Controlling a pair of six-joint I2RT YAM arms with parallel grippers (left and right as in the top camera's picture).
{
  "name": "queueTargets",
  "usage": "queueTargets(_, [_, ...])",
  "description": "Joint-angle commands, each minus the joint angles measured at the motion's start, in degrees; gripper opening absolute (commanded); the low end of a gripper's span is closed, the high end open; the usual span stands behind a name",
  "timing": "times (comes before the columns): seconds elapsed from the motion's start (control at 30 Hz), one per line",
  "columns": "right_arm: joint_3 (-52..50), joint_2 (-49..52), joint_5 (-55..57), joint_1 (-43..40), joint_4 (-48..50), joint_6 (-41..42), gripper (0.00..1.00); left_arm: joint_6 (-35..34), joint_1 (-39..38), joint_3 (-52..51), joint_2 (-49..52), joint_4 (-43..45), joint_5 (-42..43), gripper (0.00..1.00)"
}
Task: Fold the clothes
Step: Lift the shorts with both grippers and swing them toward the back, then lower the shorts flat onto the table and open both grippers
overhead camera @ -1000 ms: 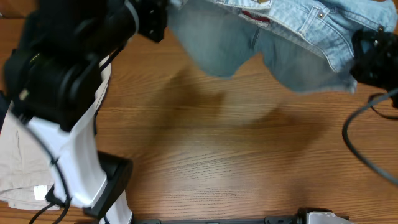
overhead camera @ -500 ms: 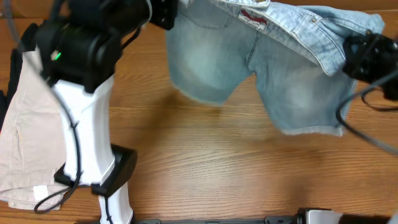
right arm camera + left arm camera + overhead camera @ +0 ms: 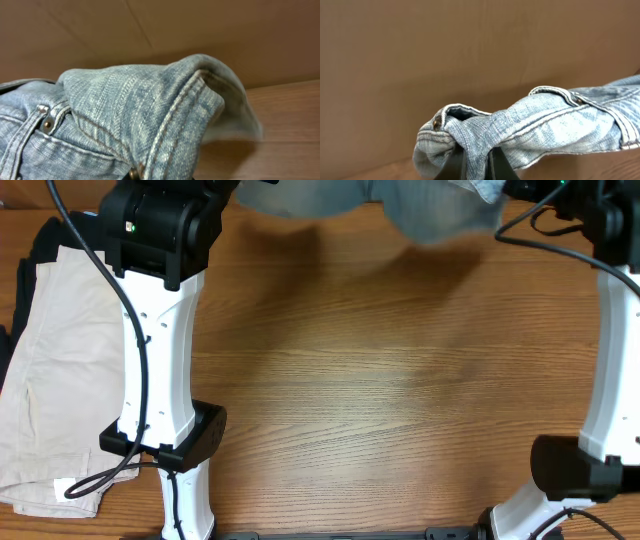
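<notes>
My right gripper should next move back and down onto the bare tabletop between my arms and let go of the waistband corner, because the shorts [image 3: 430,208] have clear room there.
The light-blue denim shorts [image 3: 430,208] hang in the air at the far edge of the table, mostly above the top of the overhead view. My left gripper [image 3: 477,162] is shut on a bunched corner of the waistband [image 3: 470,135]. My right gripper [image 3: 160,175] is almost hidden under the cloth; it pinches the other waistband corner of the shorts [image 3: 150,115]. In the overhead view both grippers lie at or beyond the top edge, behind the arms.
Beige trousers [image 3: 55,370] lie flat at the left edge, over a black garment [image 3: 40,240]. My left arm's white link [image 3: 160,350] stands beside them. My right arm [image 3: 610,330] runs down the right edge. A brown wall stands behind the table.
Both arms have carried the shorts away toward the far edge; the shorts now show only as a blurred strip at the top. Both grips have held.
</notes>
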Motion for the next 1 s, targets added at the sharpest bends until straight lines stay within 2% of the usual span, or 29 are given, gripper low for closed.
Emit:
queueTargets(0.0, [0.6, 2.3, 3.0, -2.1, -1.6, -2.4, 0.04, -1.2, 2.9, -1.3, -1.5, -3.3, -7.6, 0.04])
queueTargets(0.13, [0.6, 6.0, 0.9, -1.9, -10.1, -6.0, 0.04, -1.3, 2.9, -8.7, -0.8, -12.6, -7.5, 0.04])
queueTargets(0.37, [-4.6, 8.3, 0.8, -1.9, -23.9, -6.2, 0.04, -4.2, 2.8, -21.1, -0.7, -24.5, -6.7, 0.04])
queueTargets(0.47, [-8.7, 8.3, 0.1, -1.9, -27.0, -5.9, 0.04, -5.3, 2.8, -25.8, -0.7, -26.3, -5.3, 0.04])
queueTargets(0.57, [-12.9, 8.2, -2.0, -1.9, -28.0, -5.3, 0.04, -5.1, 2.7, -33.1, -0.7, -28.3, 0.0, 0.04])
queueTargets(0.8, [-13.4, 5.8, -1.7, -1.9, -32.9, -4.4, 0.04, -4.8, 0.9, -42.0, -0.7, -30.4, 0.1, 0.04])
queueTargets(0.97, [-19.8, 0.7, 0.1, -1.8, -32.8, -3.9, 0.04, -4.6, -0.7, -45.2, -0.7, -30.6, 0.1, 0.04])
